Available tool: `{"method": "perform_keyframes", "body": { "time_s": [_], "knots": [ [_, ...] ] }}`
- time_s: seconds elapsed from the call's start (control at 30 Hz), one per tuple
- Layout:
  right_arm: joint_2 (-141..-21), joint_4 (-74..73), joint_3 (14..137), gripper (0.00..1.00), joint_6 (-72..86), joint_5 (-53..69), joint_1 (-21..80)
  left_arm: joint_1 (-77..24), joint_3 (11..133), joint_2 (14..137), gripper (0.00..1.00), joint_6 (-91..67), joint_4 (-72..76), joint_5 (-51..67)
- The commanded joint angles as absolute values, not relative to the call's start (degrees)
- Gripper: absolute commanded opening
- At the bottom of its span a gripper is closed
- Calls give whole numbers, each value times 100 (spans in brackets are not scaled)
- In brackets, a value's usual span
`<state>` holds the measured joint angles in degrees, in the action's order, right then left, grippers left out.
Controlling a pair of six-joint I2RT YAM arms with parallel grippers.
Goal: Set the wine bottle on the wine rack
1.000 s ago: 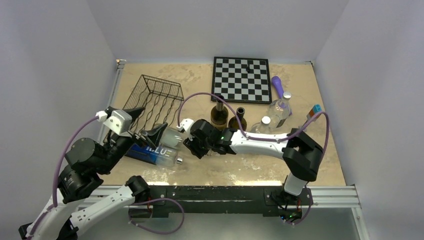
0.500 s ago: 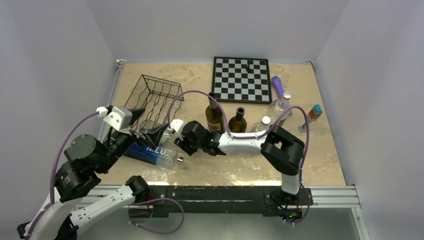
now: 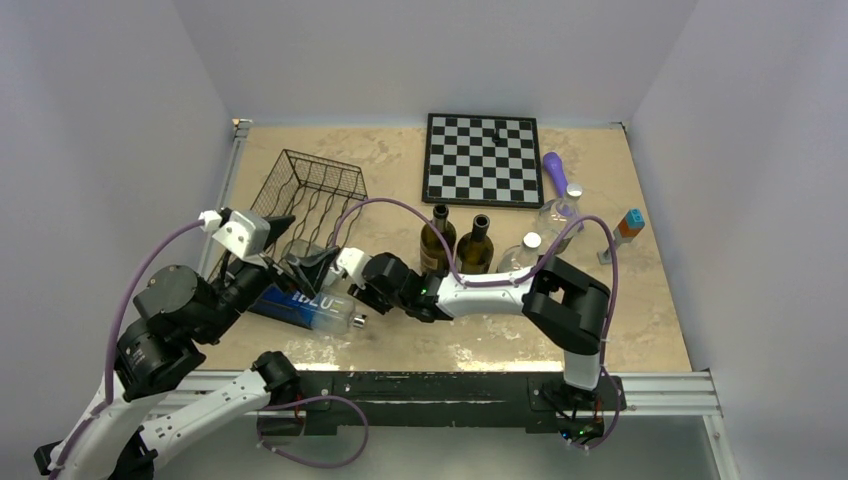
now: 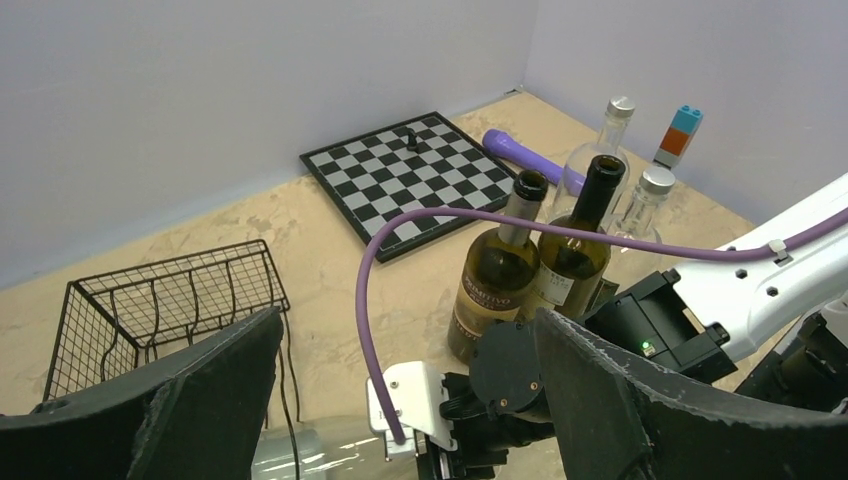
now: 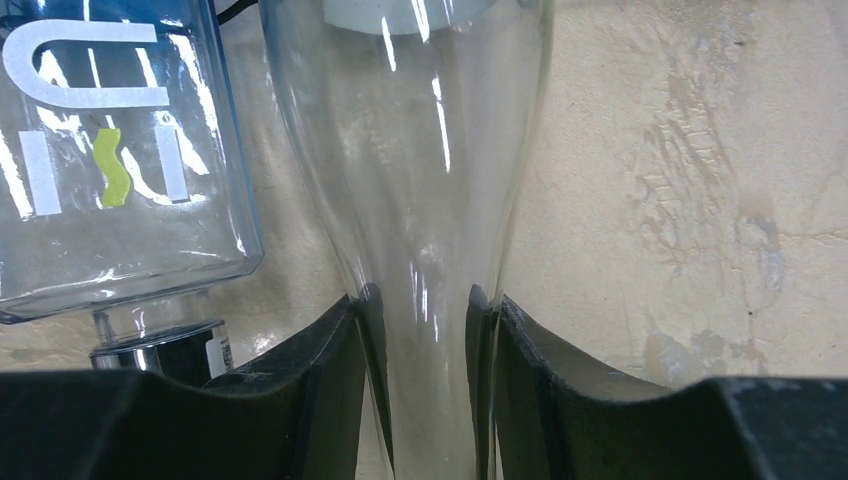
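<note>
My right gripper pushes toward the wire wine rack (image 3: 310, 200) next, to the left in the top view, and releases, since the bottle's shoulder is still outside the rack.
The black wire wine rack (image 3: 310, 200) stands at the back left, also in the left wrist view (image 4: 160, 310). A clear glass wine bottle (image 5: 420, 150) lies with its base end already in the rack, its body low in the left wrist view (image 4: 320, 450). My right gripper (image 3: 350, 272) is shut on its neck (image 5: 425, 300). My left gripper (image 3: 298, 262) hovers over the bottle's body, jaws wide open and empty (image 4: 410, 400). Two dark wine bottles (image 3: 437, 245) (image 3: 476, 245) stand upright behind the right arm.
A clear bottle with white lettering (image 3: 310, 305) lies just in front of the held one (image 5: 110, 170). A chessboard (image 3: 483, 158), a purple object (image 3: 555, 172), two clear capped bottles (image 3: 560, 215) and a coloured block stack (image 3: 628, 225) sit at the back right.
My right gripper has moved left with the clear bottle's neck, bringing the bottle under the left gripper. The two dark bottles are still in view. The left arm barely moved.
</note>
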<state>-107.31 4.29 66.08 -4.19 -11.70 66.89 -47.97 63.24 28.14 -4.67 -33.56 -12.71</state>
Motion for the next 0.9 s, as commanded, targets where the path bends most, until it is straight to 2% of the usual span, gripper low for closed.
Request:
{"method": "perform_keyframes", "body": {
  "time_s": [0.0,0.27,0.87],
  "knots": [
    [-10270,2119,6894,0,-643,-1574,6723,-4772,6387,2955,99,-320,-3067,-1153],
    [-10553,2614,7030,0,-941,-1555,6765,-4772,6406,2971,99,-323,-3184,-1125],
    [-11343,2567,7902,0,-1065,-2116,7093,-4772,6412,2798,99,-316,-3453,-1178]
  ]
}}
